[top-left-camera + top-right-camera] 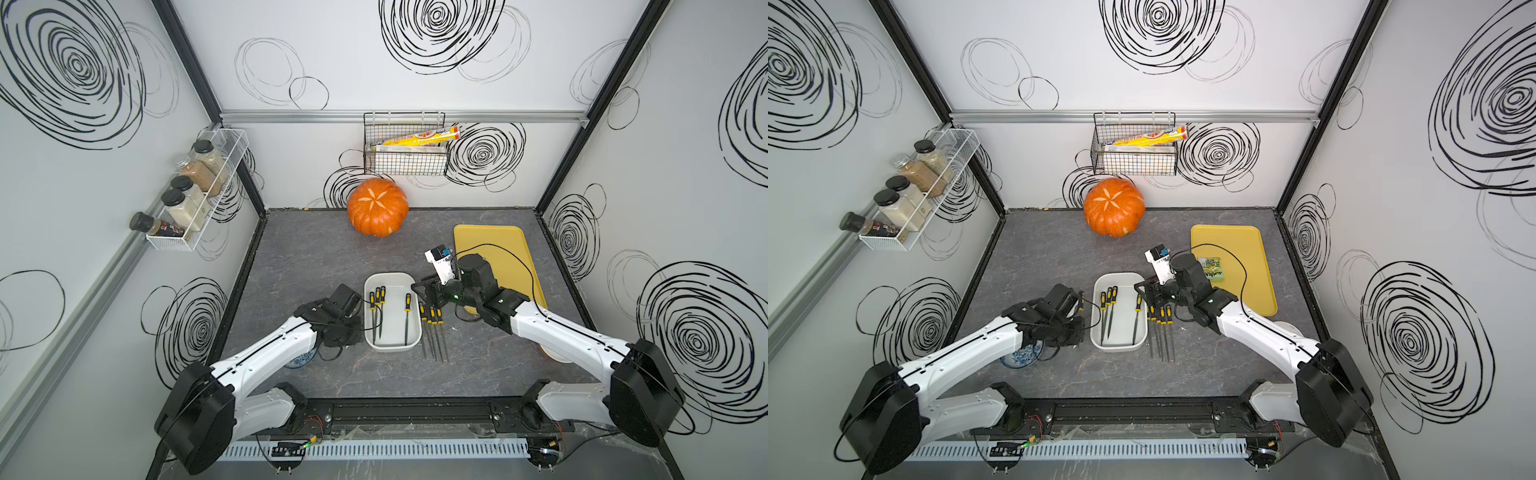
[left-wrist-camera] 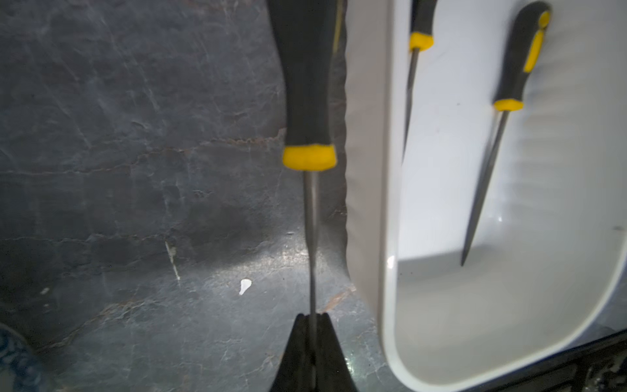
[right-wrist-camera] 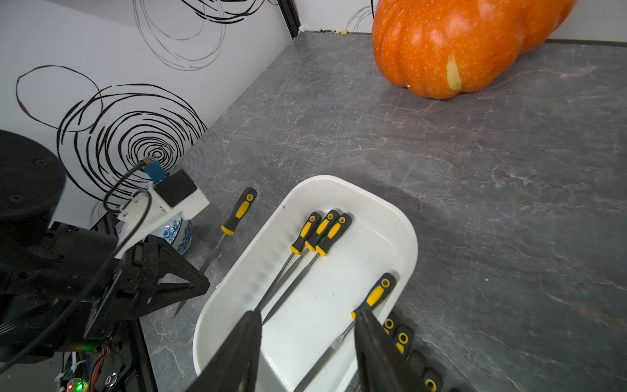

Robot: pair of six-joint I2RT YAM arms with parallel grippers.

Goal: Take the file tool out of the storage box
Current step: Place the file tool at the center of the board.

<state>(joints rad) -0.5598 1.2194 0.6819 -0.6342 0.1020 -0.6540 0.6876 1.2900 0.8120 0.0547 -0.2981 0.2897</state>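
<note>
The file tool in my left gripper will go down next onto the clear part of the bare table below it, beside the storage box's side, and I will let go of the file tool's body there.
The white storage box sits mid-table, also seen in both wrist views. Inside it, three black-and-yellow file tools lie together along its left side and a single file tool lies along its right side. My left gripper is shut on the steel shaft of another file tool, held just outside the box's left wall above the table. My right gripper hangs open over the box's right part. Its fingers are above the single file, without clamping it.
Several more files lie side by side on the table right of the box. An orange pumpkin stands at the back, a yellow tray at the right, and a blue-patterned bowl under my left arm. A black wire basket hangs on the rear wall.
</note>
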